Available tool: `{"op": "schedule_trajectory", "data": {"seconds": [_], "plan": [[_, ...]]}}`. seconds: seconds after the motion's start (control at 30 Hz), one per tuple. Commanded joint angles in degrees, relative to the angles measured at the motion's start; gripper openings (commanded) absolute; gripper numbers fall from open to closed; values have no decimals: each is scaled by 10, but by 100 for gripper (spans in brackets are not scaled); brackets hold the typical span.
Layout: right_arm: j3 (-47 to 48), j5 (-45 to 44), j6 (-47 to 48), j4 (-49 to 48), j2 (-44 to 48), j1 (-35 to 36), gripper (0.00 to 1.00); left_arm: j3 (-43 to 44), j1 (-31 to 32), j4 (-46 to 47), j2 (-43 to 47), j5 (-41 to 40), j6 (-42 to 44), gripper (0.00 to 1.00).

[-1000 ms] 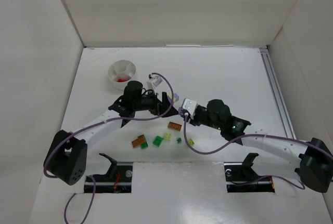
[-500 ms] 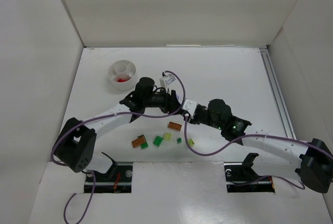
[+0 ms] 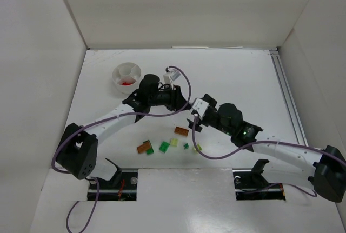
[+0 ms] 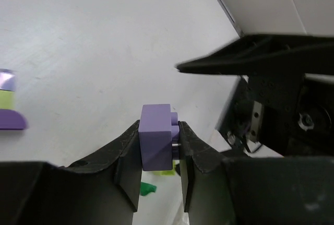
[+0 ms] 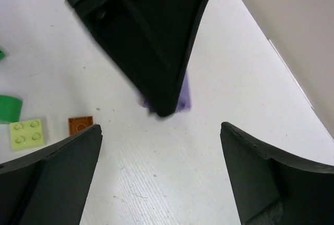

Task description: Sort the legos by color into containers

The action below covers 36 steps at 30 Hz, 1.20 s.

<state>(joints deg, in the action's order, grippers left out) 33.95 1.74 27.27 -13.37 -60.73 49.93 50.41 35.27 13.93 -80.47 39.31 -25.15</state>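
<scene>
Next, my left gripper moves outward and to its left in the top view, over the empty wedge beside the red legos, and releases the lilac lego separately.
My left gripper [image 4: 159,127] is shut on a lilac lego [image 4: 156,141], held well above the table; from above the left gripper [image 3: 183,105] is at mid table. My right gripper [image 5: 160,128] stands open right in front of it with nothing between its fingers, and the lilac lego [image 5: 185,97] shows behind the left finger. In the top view the right gripper [image 3: 191,118] is beside the left one. The white divided container [image 3: 127,76] sits at the back left with red legos in one wedge. Orange [image 3: 181,131], green [image 3: 164,146] and yellow-green [image 3: 174,142] legos lie loose near the front.
A small lilac and yellow-green stack [image 4: 8,105] lies on the table at the left of the left wrist view. An orange-brown lego [image 3: 144,147] and a green one [image 3: 150,151] lie front left. White walls enclose the table; a rail [image 3: 285,98] runs along the right.
My left arm swung right to meet the right gripper and shut on the lilac lego. The right gripper opened, let go of it and drew back slightly.
</scene>
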Motion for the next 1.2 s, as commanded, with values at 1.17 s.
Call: {"op": "schedule_trajectory", "data": {"seconds": [1.17], "plan": [[55,13,-41,92,-69,-246,100,328,-406,-222,-218,-401,-3,0]]}}
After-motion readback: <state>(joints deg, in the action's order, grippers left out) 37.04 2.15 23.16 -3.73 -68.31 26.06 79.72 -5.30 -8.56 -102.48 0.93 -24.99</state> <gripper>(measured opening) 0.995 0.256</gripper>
